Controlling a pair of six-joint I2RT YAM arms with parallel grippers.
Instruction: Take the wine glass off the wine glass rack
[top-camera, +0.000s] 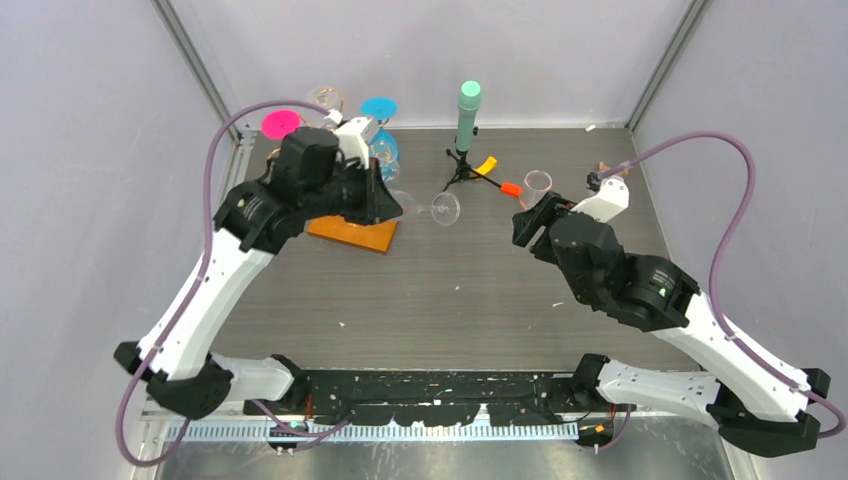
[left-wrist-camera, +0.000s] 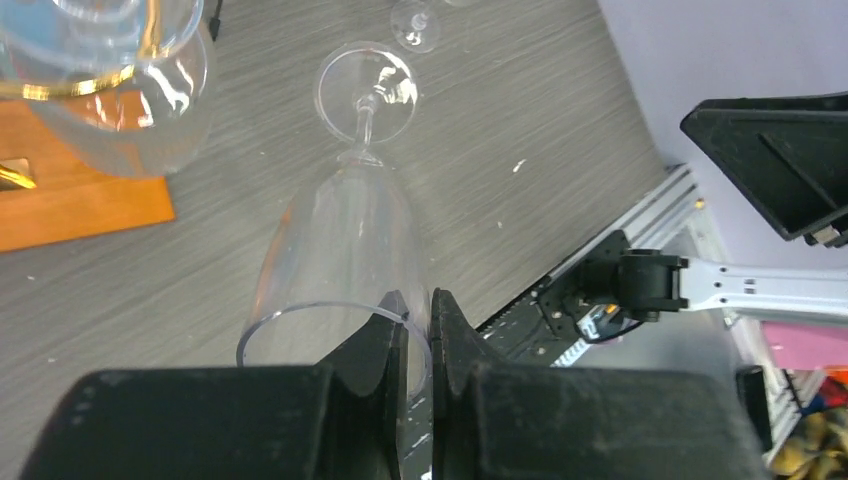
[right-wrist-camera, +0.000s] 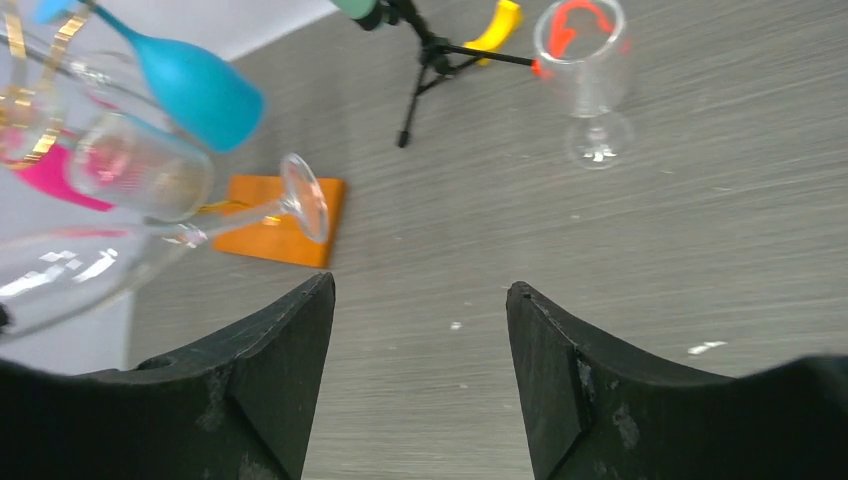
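The left gripper next needs to take the sideways glass away from the rack, then tilt the glass's foot downward and set it down on the empty table.
The wine glass rack (top-camera: 340, 120) is a gold wire stand on an orange-brown wooden base (top-camera: 352, 234) at the rear left. It holds teal (right-wrist-camera: 195, 85), pink (top-camera: 280, 124) and clear (right-wrist-camera: 140, 165) glasses. My left gripper (top-camera: 390, 205) is shut on the rim of a clear wine glass (left-wrist-camera: 340, 250). It holds the glass on its side above the table, just right of the rack, with the foot (top-camera: 445, 208) pointing right. My right gripper (right-wrist-camera: 420, 295) is open and empty over the right part of the table, apart from the glass.
A mint-green cylinder on a black tripod (top-camera: 467, 110) stands at the rear centre. A yellow piece (top-camera: 487, 165) and an orange piece (top-camera: 510, 187) lie beside it. Another clear glass (top-camera: 537, 185) stands upright near my right gripper. Grey walls close in the sides.
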